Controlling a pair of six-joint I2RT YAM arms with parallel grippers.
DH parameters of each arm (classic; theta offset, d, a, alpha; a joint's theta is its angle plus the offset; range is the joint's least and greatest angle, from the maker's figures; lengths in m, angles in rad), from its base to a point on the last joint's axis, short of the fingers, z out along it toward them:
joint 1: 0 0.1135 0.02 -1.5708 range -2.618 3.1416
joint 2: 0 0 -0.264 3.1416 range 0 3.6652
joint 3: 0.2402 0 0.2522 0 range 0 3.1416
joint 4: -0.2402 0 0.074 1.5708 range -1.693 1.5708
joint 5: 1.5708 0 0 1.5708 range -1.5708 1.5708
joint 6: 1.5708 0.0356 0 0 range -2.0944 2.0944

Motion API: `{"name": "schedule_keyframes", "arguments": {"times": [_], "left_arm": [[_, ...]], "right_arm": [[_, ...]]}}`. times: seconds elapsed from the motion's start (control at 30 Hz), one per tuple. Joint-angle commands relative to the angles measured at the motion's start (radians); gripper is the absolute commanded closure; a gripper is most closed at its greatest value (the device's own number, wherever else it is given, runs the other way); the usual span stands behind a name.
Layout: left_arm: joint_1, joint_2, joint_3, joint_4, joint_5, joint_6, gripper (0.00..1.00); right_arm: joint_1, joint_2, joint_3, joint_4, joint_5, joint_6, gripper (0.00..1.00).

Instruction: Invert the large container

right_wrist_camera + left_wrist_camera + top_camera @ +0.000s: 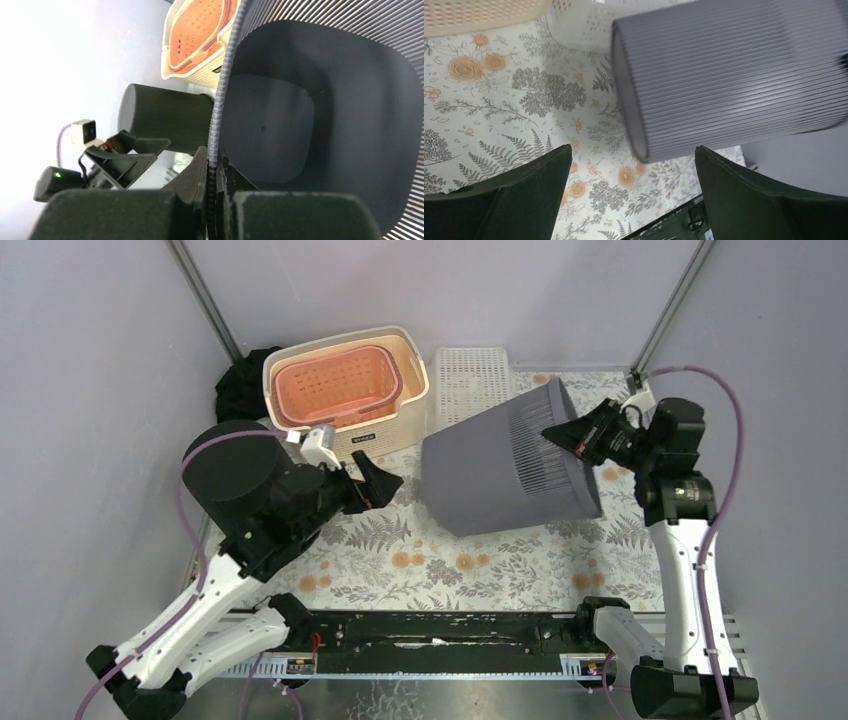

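Observation:
The tilted bin goes down and left in the top view next, onto the mat by the bin's base (408, 522), where my right gripper needs to release it.
The large container (505, 465) is a grey ribbed bin, tipped on its side, its base toward the left and its open mouth toward the right. My right gripper (558, 432) is shut on its rim; in the right wrist view the jaws (213, 167) pinch the ribbed wall, with the dark inside of the bin (320, 125) to the right. My left gripper (388, 483) is open and empty, just left of the bin's base. In the left wrist view the bin (734, 75) hangs tilted above the mat, ahead of the open gripper (634, 165).
A cream basket (345, 390) holding an orange basket (340, 385) stands at the back left. A white perforated tray (470, 380) lies behind the bin. A black cloth (240, 385) lies far left. The floral mat (440, 560) covers the table.

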Motion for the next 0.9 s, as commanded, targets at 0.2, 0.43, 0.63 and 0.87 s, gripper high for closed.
{"name": "schedule_keyframes", "arguments": {"times": [0.2, 0.43, 0.63, 0.87], "left_arm": [[-0.004, -0.214, -0.049, -0.089, -0.163, -0.114, 0.0], [-0.001, -0.235, -0.056, -0.082, -0.235, -0.174, 0.0], [-0.001, -0.205, -0.037, -0.015, -0.285, -0.175, 0.0], [-0.001, -0.254, -0.072, 0.027, -0.315, -0.254, 0.0]], "right_arm": [[0.001, -0.053, -0.479, 1.151, -0.244, 0.759, 1.0], [0.041, 0.018, -0.628, 1.522, -0.222, 0.977, 1.0], [0.208, 0.07, -0.67, 1.582, -0.139, 0.956, 1.0], [0.366, 0.151, -0.723, 1.693, -0.041, 0.95, 1.0]]}}
